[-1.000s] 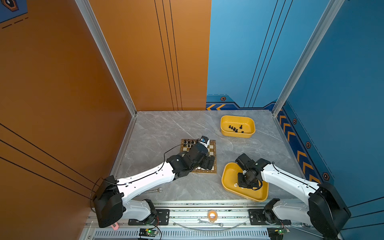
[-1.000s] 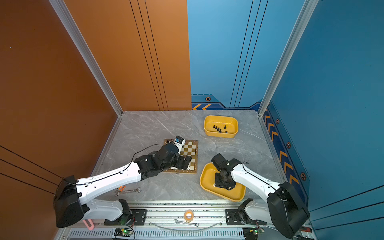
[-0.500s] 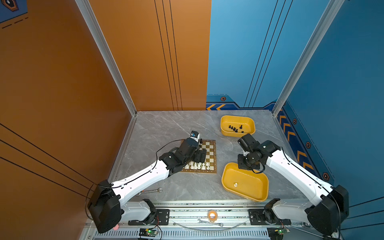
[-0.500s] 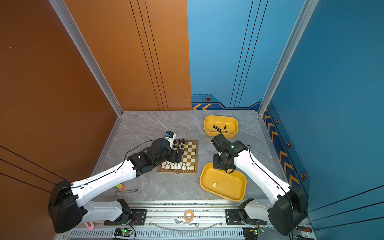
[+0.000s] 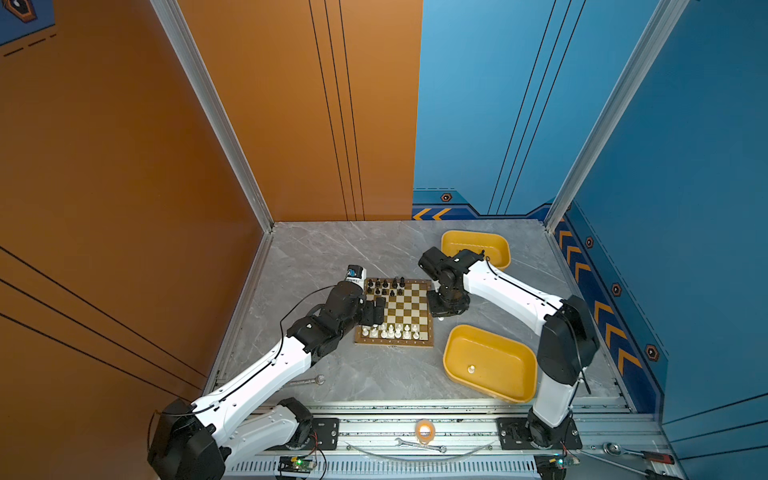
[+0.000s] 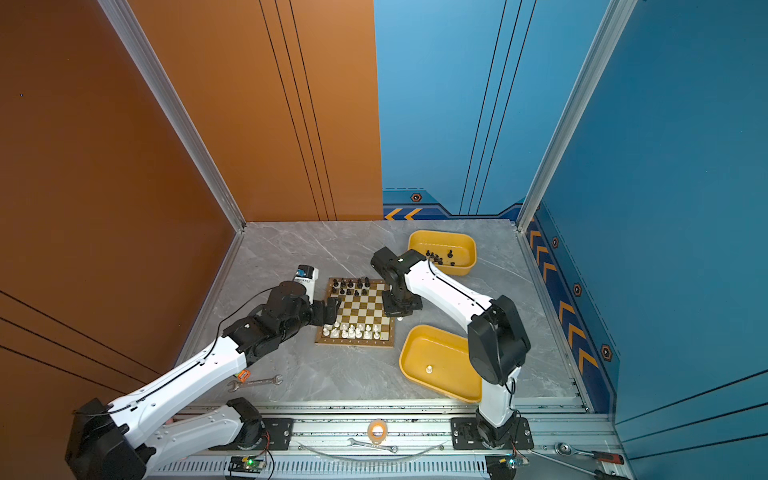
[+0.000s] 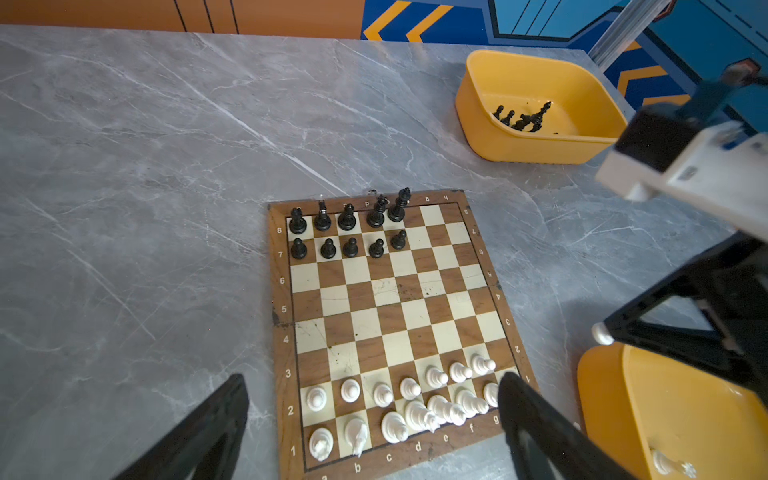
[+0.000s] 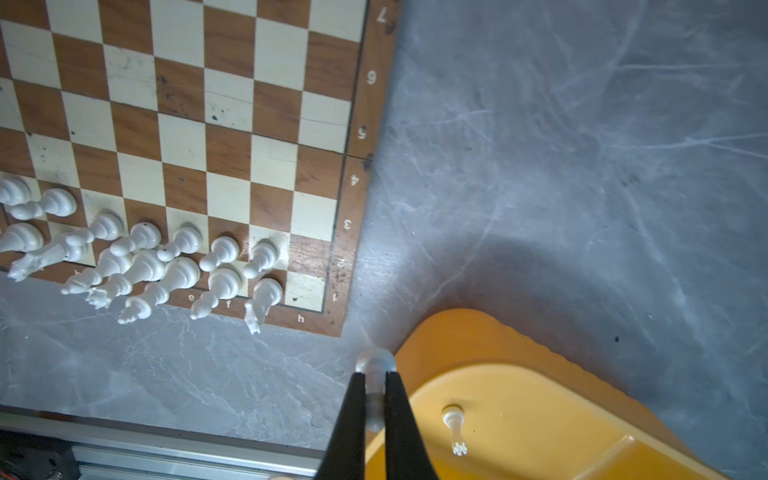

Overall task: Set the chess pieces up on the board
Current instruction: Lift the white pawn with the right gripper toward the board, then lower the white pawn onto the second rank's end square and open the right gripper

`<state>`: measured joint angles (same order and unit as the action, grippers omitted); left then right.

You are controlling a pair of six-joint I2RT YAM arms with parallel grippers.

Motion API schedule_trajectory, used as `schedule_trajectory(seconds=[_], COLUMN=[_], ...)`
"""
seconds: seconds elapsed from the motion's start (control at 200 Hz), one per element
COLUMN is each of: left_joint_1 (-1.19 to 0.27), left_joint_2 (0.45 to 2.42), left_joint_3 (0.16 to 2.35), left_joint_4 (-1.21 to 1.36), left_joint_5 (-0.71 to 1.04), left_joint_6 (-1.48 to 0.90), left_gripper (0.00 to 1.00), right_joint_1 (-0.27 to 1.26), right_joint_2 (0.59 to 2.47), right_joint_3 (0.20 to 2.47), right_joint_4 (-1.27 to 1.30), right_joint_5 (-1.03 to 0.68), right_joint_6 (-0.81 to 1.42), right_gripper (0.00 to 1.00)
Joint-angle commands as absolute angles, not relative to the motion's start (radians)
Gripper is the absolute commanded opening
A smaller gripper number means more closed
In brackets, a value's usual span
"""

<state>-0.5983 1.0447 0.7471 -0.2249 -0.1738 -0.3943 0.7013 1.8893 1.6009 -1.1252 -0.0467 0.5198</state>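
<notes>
The robot's right gripper needs to cross the board's edge next, lower the pawn and let go, since the bare brown square [image 5: 424, 329] [image 8: 308, 255] that ends the white pawn row lies below, inside that edge.
The board [image 5: 409, 303] [image 6: 365, 309] lies mid-table. Black chess pieces [image 5: 384, 286] [image 7: 345, 232] fill part of its two far rows. White chess pieces [image 5: 390, 331] [image 8: 145, 257] stand in the two near rows, and the two corner squares by the "h" mark are bare. My right gripper [image 8: 375, 376] [image 5: 441, 316] is shut on a white pawn [image 8: 375, 361] [image 7: 602, 333]. It hangs just off the board's right edge. My left gripper [image 7: 372, 377] [image 5: 376, 309] stands open at the board's left edge, holding nothing.
A near yellow tray [image 5: 511, 376] [image 6: 453, 382] holds one white piece [image 5: 471, 368] [image 8: 455, 424]. A far yellow tray [image 6: 442, 239] holds several black pieces [image 6: 438, 257], with my right arm partly in front of it. A wrench [image 6: 255, 382] lies front left.
My right gripper rose out of the near tray with the white pawn and moved to the board's right edge. My left arm drew back from over the board to its left edge.
</notes>
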Motion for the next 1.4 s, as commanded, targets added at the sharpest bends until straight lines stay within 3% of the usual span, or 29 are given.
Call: schedule_trajectory(seconds=[0.0, 0.456, 1.397], left_joint_1=[-0.574, -0.467, -0.429], left_joint_2=[1.032, 1.018, 1.005], left_joint_3=[0.736, 0.737, 0.742], left_joint_4=[-0.236, -0.253, -0.274], left_joint_5=[-0.131, -0.055, -0.032], left_joint_6=[-0.396, -0.370, -0.367], left_gripper=[0.94, 0.94, 0.94], right_joint_1=[0.731, 0.747, 0.741], right_joint_2=[1.954, 2.112, 2.158], right_joint_3=[1.642, 1.712, 1.735], right_joint_4=[-1.148, -1.123, -1.103], right_joint_5=[-0.068, -0.106, -0.108], right_joint_6=[0.491, 0.494, 0.490], right_gripper=[0.08, 0.07, 0.08])
